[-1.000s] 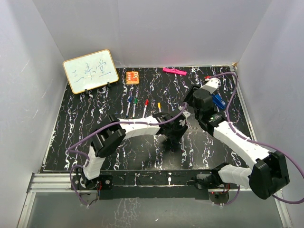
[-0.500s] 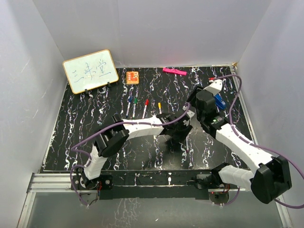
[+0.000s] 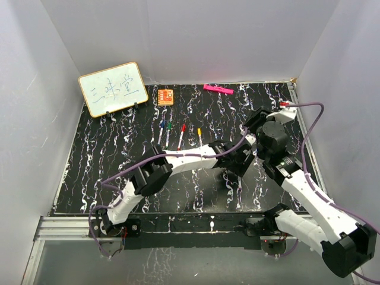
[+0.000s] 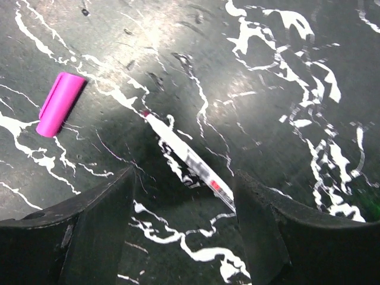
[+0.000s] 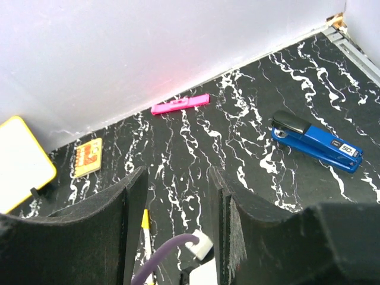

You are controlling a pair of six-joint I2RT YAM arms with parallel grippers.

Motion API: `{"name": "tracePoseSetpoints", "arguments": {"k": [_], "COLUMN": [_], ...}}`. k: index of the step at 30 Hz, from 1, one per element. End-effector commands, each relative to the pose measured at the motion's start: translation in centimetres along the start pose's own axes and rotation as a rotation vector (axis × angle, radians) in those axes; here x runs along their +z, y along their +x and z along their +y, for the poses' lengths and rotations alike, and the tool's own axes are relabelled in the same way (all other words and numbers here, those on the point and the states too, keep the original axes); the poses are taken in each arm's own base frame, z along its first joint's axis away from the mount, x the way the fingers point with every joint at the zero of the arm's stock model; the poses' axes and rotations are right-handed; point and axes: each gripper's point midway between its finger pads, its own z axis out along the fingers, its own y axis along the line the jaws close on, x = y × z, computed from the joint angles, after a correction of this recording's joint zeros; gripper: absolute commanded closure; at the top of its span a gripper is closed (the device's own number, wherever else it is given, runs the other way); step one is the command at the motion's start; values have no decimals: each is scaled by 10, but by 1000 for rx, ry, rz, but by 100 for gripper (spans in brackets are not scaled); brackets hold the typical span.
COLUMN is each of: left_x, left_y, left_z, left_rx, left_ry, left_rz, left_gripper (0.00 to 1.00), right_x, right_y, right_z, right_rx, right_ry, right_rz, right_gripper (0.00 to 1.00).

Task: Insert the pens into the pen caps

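Note:
The white pen's middle lies at an angle below my left gripper. So the gripper next shifts to the left in the top view, turns and lowers onto it.
In the left wrist view a thin white pen lies slantwise on the black marbled table, its small dark tip pointing up-left. A pink pen cap lies apart from it at the upper left. My left gripper is open just above the table, and the pen's lower end runs behind the right finger. In the top view the left gripper is at centre right. Several more pens with blue, green, red and yellow ends lie in a row behind it. My right gripper is open, empty and raised.
A blue stapler lies at the right. A pink bar and an orange block lie by the back wall, and a small whiteboard stands at the back left. White walls enclose the table. A yellow-ended pen shows between the right fingers.
The left arm has reached farther right. The right arm has swung to the right, away from the left gripper, and now covers the stapler in the top view.

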Motion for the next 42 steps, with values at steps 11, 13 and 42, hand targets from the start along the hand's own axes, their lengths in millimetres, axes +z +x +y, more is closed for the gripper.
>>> {"name": "tracePoseSetpoints", "arguments": {"k": [11,13,42], "left_x": [28,24,-40], "left_y": [70,81,152], "left_z": [27,31,95], "left_rx": [101,120,66], "left_ry": [-237,-240,-176], "left_rz": [293,334,563], "left_gripper": [35,38,55], "right_x": [-23,-24,-29], "right_y": [-41,-44,-52], "right_z": [14,14,13], "right_rx": [74,76,74], "right_ry": [-109,-106,-110], "right_rz": [-117,-126,-139], "right_gripper": [57,56,54]}}
